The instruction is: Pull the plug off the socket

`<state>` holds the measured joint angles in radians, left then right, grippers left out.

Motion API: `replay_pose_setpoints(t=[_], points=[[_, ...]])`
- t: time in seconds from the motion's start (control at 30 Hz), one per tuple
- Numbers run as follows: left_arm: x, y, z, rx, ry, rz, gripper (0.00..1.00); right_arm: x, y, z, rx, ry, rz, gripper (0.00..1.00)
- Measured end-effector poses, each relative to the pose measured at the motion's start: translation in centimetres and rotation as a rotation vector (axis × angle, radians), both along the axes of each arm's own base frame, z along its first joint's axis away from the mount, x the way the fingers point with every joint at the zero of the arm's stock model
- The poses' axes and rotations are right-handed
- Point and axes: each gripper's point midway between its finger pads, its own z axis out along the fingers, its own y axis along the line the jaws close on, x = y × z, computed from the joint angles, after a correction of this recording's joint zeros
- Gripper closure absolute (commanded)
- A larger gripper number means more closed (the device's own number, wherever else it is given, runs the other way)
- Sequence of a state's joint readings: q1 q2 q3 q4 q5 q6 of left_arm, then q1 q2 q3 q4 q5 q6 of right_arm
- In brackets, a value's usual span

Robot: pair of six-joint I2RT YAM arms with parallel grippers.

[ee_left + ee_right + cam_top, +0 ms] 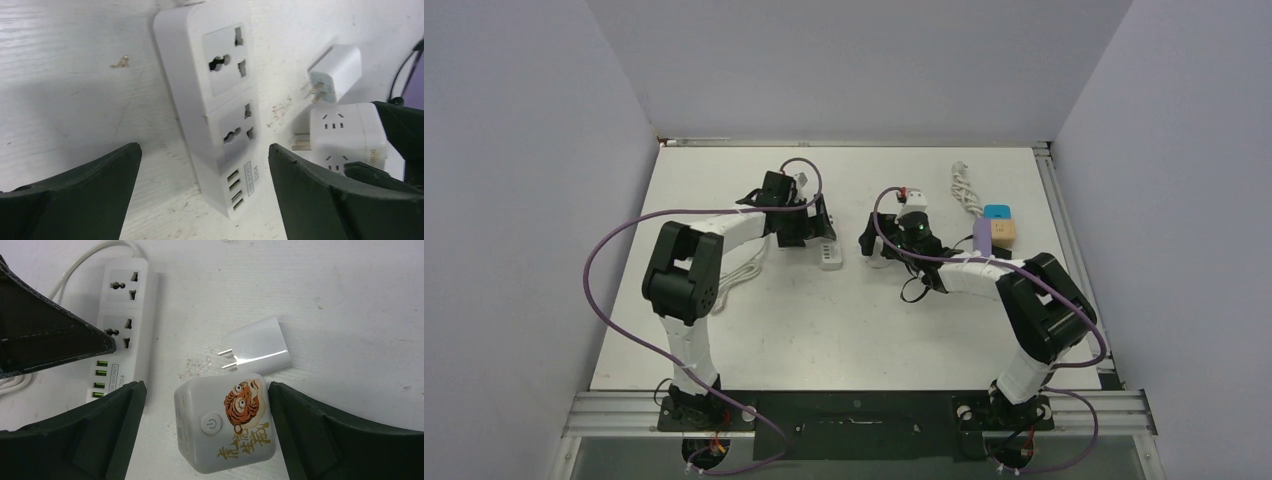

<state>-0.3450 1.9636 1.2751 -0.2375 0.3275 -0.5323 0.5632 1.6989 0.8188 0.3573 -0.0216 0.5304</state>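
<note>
I will raise my right gripper, move it right in the top view and lower it astride the strip, because the tan block is still against the purple strip [982,240].
A white power strip [220,95] with two sockets and several USB ports lies flat on the table; it also shows in the right wrist view [125,310] and the top view [828,254]. Both its sockets are empty. A white plug adapter [262,346] lies loose on the table, its prongs bare, beside a white cube socket with a tiger picture [225,425]. My left gripper [204,150] is open, its fingers astride the strip's USB end. My right gripper [207,386] is open around the cube, whose right edge is at the right finger [320,430].
The left gripper's dark finger [50,340] sits close over the strip in the right wrist view. At the back right lie a coiled white cable [965,190], a blue block [997,211] and a tan block [1005,230]. The strip's white cord [746,268] runs left.
</note>
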Motion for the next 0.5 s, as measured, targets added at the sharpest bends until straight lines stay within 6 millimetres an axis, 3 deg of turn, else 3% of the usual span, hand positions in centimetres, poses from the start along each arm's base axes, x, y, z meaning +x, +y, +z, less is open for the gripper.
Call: replay_pose_setpoints(t=[0.13, 0.23, 0.37, 0.5], points=[[0.2, 1.6, 0.1, 0.072, -0.019, 0.027, 0.04, 0.3, -0.6, 0.8, -0.021, -0.029, -0.022, 0.1], [0.4, 3.4, 1.7, 0.111, -0.057, 0.063, 0.04, 0.4, -1.6, 2.8, -0.034, -0.073, -0.051, 0.1], [0.6, 5.8, 7.5, 0.118, -0.189, 0.111, 0.04, 0.5, -4.0, 7.1, -0.035, -0.15, -0.117, 0.1], [-0.6, 7.1, 16.5, 0.084, -0.414, 0.122, 0.04, 0.7, -9.3, 10.9, -0.038, -0.193, -0.237, 0.1]])
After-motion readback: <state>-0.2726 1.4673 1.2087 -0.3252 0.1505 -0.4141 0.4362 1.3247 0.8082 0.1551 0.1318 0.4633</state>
